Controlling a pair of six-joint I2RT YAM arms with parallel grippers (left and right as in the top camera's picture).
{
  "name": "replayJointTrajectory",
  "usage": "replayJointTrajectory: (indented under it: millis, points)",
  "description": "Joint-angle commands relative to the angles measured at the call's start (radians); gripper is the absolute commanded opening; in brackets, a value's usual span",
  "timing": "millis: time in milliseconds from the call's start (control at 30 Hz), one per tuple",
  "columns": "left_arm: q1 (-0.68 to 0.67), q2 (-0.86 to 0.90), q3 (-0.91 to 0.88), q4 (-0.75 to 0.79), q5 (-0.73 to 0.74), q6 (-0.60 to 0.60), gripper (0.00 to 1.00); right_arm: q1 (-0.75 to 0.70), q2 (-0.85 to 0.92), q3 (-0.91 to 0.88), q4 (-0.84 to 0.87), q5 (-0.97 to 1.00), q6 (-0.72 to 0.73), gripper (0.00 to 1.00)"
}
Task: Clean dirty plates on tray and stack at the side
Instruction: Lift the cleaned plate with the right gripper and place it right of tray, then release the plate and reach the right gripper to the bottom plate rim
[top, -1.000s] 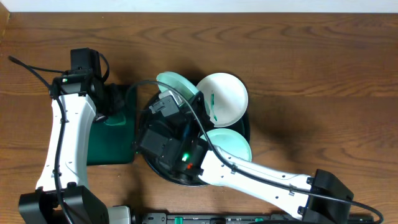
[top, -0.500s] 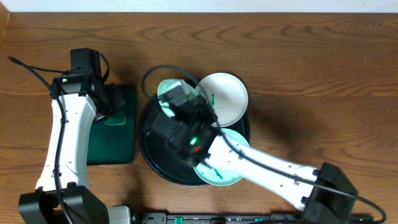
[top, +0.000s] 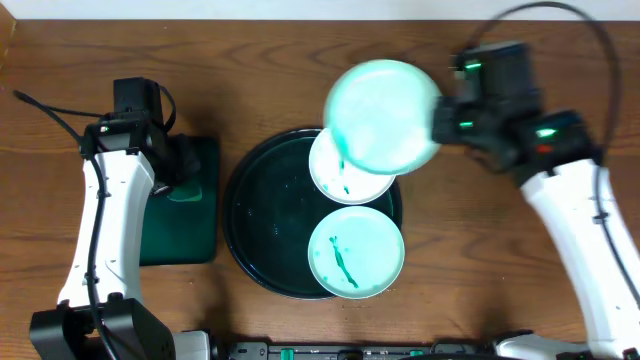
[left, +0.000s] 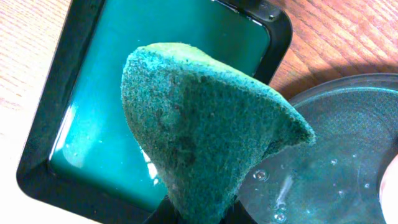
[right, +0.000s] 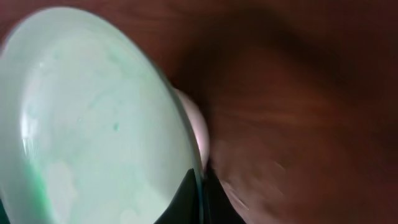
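Note:
I need to move my right gripper back and down next and let go of the plate, because clear bare wood beside the round tray is below my right gripper and back from it.
The large round dark tray (top: 262, 215) holds two white plates with teal smears: one at its far right (top: 345, 182), one at its near right (top: 356, 253). My right gripper (top: 440, 118) is shut on the rim of a third, teal-tinted plate (top: 383, 115) and holds it in the air above the tray's far right edge. In the right wrist view this plate (right: 87, 124) fills the left, with my right gripper (right: 200, 186) pinching its edge. My left gripper (left: 199, 214) is shut on a green scouring sponge (left: 205, 134), over the rectangular tray (top: 180, 215) beside the round tray (left: 348, 149).
The smaller rectangular dark green tray (left: 168, 93) holds teal liquid. The round tray's floor is wet, with droplets. Bare wood table (top: 500, 260) lies right of the tray and along the far side.
My right arm swung from over the tray's left side up and to the right, carrying the teal-tinted plate off the tray. The left arm has not moved.

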Motion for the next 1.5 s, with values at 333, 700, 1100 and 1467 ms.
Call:
replayJointTrajectory:
  millis: [333,700,1100,1467]
  points:
    - [0.004,-0.004,0.001,0.0,-0.013,0.017,0.07,-0.455,-0.011,-0.446,0.161,-0.091,0.033,0.01]
    - [0.004,-0.004,0.001,0.0,-0.013,0.017,0.07,-0.463,-0.011,-0.735,0.449,-0.072,0.034,0.12]
    - [0.004,-0.004,0.001,0.001,-0.012,0.017,0.07,-0.374,-0.018,-0.485,0.024,-0.331,-0.199,0.35]
    - [0.004,-0.004,0.001,0.0,-0.012,0.017,0.07,-0.068,-0.011,-0.602,0.029,-0.333,-0.2,0.36]
